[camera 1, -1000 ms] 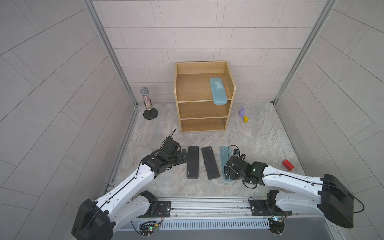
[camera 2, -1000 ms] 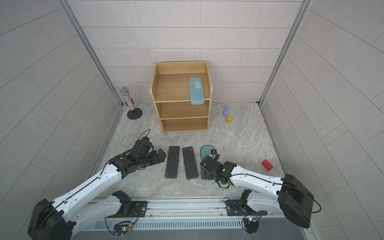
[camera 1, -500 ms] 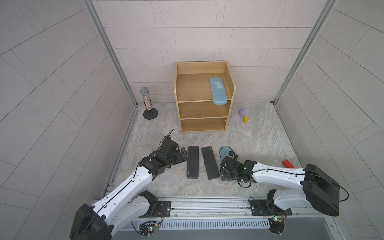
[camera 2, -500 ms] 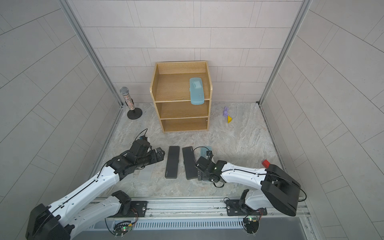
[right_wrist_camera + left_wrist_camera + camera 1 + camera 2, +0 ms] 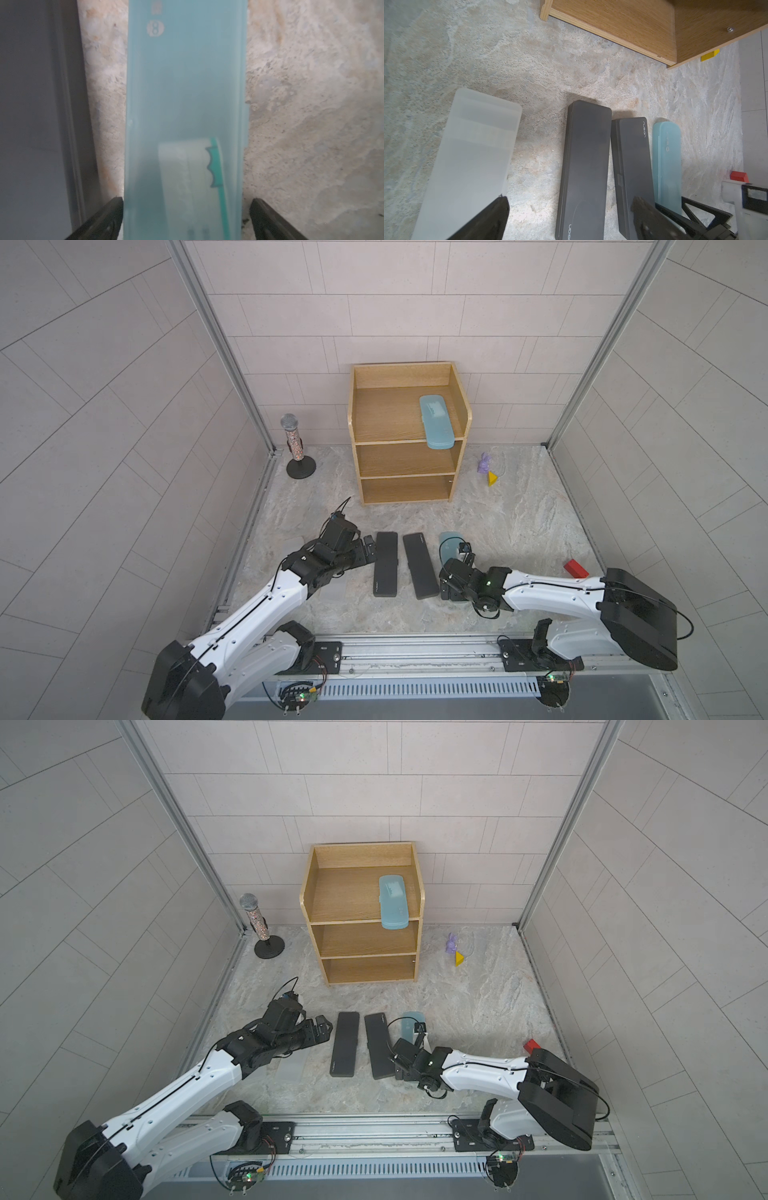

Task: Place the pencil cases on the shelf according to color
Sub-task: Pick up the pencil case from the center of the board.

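Note:
My right gripper eases back along the second blue case next and closes on its near part, as that part lies toward the base from the gripper's fingers.
The wooden shelf stands at the back, with one light-blue pencil case on its top tier. Two black cases lie side by side on the floor. To their right lies a second blue case. My right gripper is open, its fingers either side of that case's near end. A frosted case lies under my left arm. My left gripper hangs open over the left black case's edge.
A toy microphone on a round stand is left of the shelf. A purple figure and a yellow wedge sit to its right. A red block lies near the right wall. Tiled walls close in three sides.
My right arm has swung in and its gripper has shifted a little left and settled over the near end of the floor's blue case. The left arm has barely moved.

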Robot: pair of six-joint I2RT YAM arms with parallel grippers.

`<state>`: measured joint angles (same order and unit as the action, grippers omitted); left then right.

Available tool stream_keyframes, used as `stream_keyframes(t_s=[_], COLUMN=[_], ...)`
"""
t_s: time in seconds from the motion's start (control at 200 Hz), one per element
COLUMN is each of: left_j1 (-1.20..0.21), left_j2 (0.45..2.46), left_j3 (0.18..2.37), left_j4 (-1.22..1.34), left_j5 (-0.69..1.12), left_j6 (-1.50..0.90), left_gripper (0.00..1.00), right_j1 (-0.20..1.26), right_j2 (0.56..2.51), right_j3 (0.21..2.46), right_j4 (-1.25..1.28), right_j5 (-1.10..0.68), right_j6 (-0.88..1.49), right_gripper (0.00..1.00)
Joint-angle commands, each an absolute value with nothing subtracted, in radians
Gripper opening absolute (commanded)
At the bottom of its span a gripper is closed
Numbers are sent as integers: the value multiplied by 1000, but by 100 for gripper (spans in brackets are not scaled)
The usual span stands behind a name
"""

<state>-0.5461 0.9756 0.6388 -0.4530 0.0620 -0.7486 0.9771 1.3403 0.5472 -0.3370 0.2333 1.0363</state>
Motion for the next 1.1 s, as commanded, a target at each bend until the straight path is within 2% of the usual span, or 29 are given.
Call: stream_keyframes(t_s=[0.0, 0.27, 0.635, 0.896, 1.096], left_j1=[-549, -551, -554, -555, -555], left_j2=[972, 958, 939, 934, 949], left_j3=[626, 625, 603, 594, 595], left_j4=[-454, -462, -493, -491, -474], left_j5=[53, 58, 63, 61, 71], left_j6=[-746, -749, -755, -750, -748], left_gripper=[100, 100, 100, 100, 100], right_j1=[992, 1048, 1116, 1123, 1123], right_j2=[1397, 1453, 1408, 1407, 1457], right_j3=[488, 525, 543, 515, 493], right_j4=[-347, -456, -561, -520, -454], right_j5=[177, 224, 216, 230, 232], right_j6=[1114, 1160, 1225, 1246, 1257], right_gripper=[97, 93, 93, 89, 83])
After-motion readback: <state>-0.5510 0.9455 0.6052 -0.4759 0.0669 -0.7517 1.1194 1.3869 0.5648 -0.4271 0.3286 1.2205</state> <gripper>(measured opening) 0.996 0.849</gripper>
